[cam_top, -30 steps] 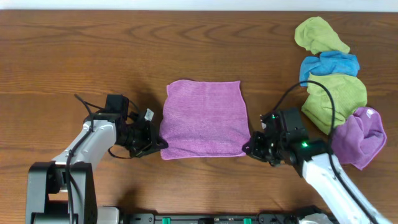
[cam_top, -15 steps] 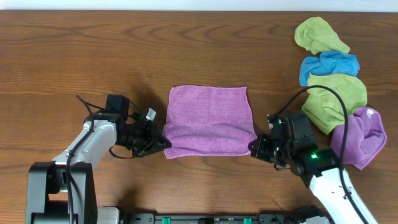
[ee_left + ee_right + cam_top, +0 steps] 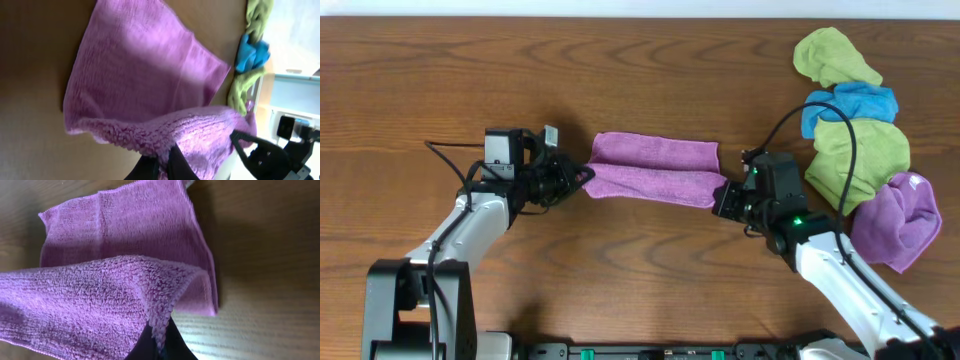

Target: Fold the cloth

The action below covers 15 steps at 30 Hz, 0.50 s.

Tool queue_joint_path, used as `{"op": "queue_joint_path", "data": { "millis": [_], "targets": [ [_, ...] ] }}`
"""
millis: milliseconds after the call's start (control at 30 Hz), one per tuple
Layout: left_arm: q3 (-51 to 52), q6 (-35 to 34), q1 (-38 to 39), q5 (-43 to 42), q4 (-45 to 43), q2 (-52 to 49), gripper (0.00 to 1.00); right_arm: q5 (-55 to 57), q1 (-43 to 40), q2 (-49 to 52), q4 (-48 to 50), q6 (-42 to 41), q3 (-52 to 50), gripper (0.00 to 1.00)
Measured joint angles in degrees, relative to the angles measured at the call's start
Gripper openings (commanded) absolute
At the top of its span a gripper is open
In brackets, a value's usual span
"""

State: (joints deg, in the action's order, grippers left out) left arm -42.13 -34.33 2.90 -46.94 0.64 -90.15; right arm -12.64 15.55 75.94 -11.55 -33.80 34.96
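My left gripper moves outward and down to the cloth's far corner on its own side next and releases the pinched corner there, as the cloth's far part lies uncovered.
The mauve cloth lies mid-table, its near half lifted and carried back over its far half. My left gripper is shut on the cloth's near left corner; my right gripper is shut on the near right corner. In the left wrist view the cloth spreads flat ahead, with the raised edge pinched in the fingers. In the right wrist view the cloth lies flat beyond the lifted fold held in the fingers. The white tag is visible on the lavender-purple cloth at the right.
At the right stand a green cloth, a blue cloth, another green cloth and a lavender-purple cloth in a row. The table's far edge runs along the top.
Both grippers moved away from me with the near corners, lifting the near edge up and over. The cloth went from flat and square to a narrow band.
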Motion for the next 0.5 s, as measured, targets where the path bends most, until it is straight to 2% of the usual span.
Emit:
{"op": "queue_joint_path", "data": {
  "millis": [167,500],
  "targets": [
    [-0.26,-3.02,0.35,1.97,-6.47,-3.65,0.06,2.12,0.02,1.46,5.57,1.18,0.15,0.01],
    [-6.71,-4.48,0.63,2.86,-9.31,-10.34,0.06,4.85,0.46,7.78,12.39,3.72,0.24,0.01]
  ]
}}
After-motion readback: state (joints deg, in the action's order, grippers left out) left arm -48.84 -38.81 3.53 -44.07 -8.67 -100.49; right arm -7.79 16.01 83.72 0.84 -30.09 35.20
